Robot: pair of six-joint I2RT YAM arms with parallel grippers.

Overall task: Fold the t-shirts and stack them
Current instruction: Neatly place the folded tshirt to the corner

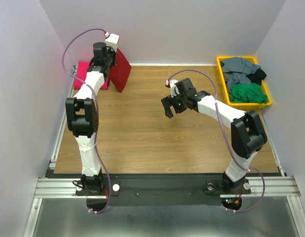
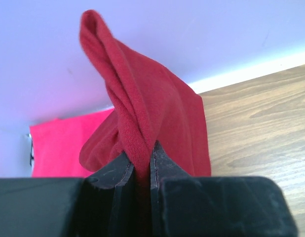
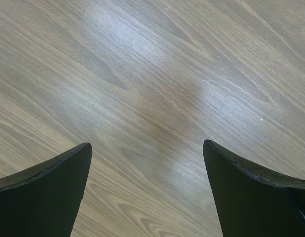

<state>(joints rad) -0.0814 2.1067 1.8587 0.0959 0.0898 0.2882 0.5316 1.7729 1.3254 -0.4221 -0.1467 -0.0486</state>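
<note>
I will next use my left gripper to move the crimson-red t-shirt toward the nearby side wall and down over the hot-pink t-shirt's edge.
My left gripper is shut on the dark crimson-red t-shirt and holds it up at the far left of the table, so it hangs folded. In the left wrist view the red cloth is pinched between my fingers. The hot-pink t-shirt lies flat on the table behind it, by the wall; it also shows in the left wrist view. My right gripper is open and empty above bare wood at mid table; its fingertips stand wide apart.
A yellow bin at the far right holds grey, black and green shirts. White walls close the back and both sides. Metal rails run along the near edge and left edge.
</note>
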